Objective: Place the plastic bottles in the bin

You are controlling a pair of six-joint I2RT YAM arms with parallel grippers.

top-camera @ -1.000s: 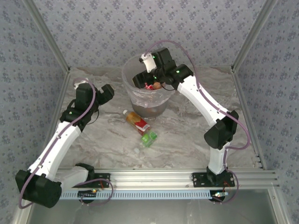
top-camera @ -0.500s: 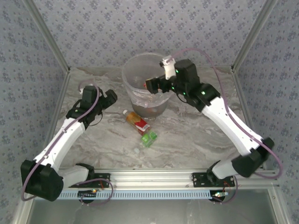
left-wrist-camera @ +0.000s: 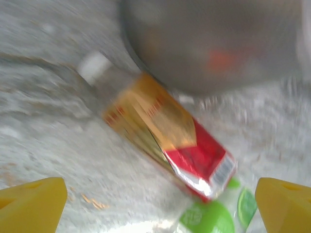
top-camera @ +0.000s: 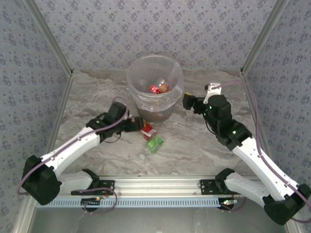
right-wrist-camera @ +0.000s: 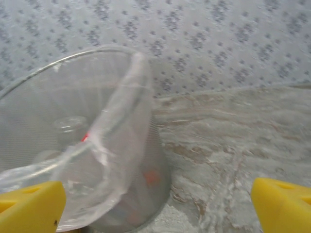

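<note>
I need to move my left gripper back past the orange-red bottle and down over the green-labelled bottle [top-camera: 155, 144] [left-wrist-camera: 214, 218], because the green-labelled bottle is below my gripper and nearer my base.
The bin [top-camera: 167, 109] stands at the back middle of the table, a round translucent bucket lined with a clear bag. Plastic bottles with red and brown labels [top-camera: 154, 89] lie inside it. On the table at its foot lies a bottle with an orange and red label and white cap [left-wrist-camera: 165, 131], [top-camera: 147, 130]. A green-labelled bottle [top-camera: 155, 144], [left-wrist-camera: 214, 218] lies right beside it. My left gripper [top-camera: 137, 126], [left-wrist-camera: 160, 206] is open and low over the orange-red bottle, not touching it. My right gripper [top-camera: 186, 102], [right-wrist-camera: 155, 206] is open and empty, just right of the bin [right-wrist-camera: 73, 160].
Patterned walls with metal corner posts [top-camera: 255, 43] close in the marble-look table [top-camera: 194, 141] on three sides. A metal rail [top-camera: 160, 183] with the arm bases runs along the near edge.
My right gripper drew back from above the bin to its right side and opened wide. My left arm swung in from the left to the bottle at the bin's foot.
</note>
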